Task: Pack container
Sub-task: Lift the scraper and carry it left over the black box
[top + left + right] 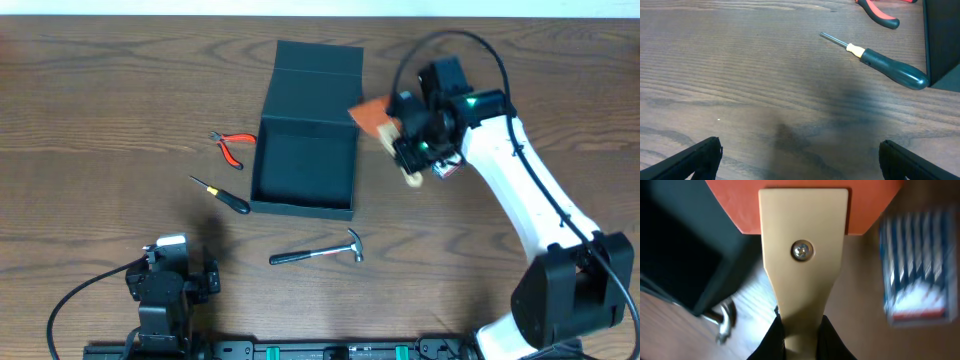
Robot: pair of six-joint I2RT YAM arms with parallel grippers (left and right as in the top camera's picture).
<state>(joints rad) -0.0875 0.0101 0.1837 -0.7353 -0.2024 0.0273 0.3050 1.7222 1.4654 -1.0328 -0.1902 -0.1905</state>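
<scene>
The right gripper carries the scraper to the left in the overhead view next, over the container's empty bottom below, then lowers the scraper and releases it.
The dark teal-black container (305, 165) lies open at the table's middle, its flap lid (318, 62) folded back. My right gripper (412, 150) is shut on the tan wooden handle (803, 265) of a scraper with an orange blade (372, 118), held just right of the container's upper right corner (685, 255). My left gripper (800, 160) is open and empty near the front left, above bare wood. A screwdriver (890, 70) with a dark green handle lies ahead of it, left of the container.
Red pliers (232, 145) lie left of the container. A hammer (320, 252) lies in front of it. A small blue packet with white stripes (915, 270) lies under the right arm.
</scene>
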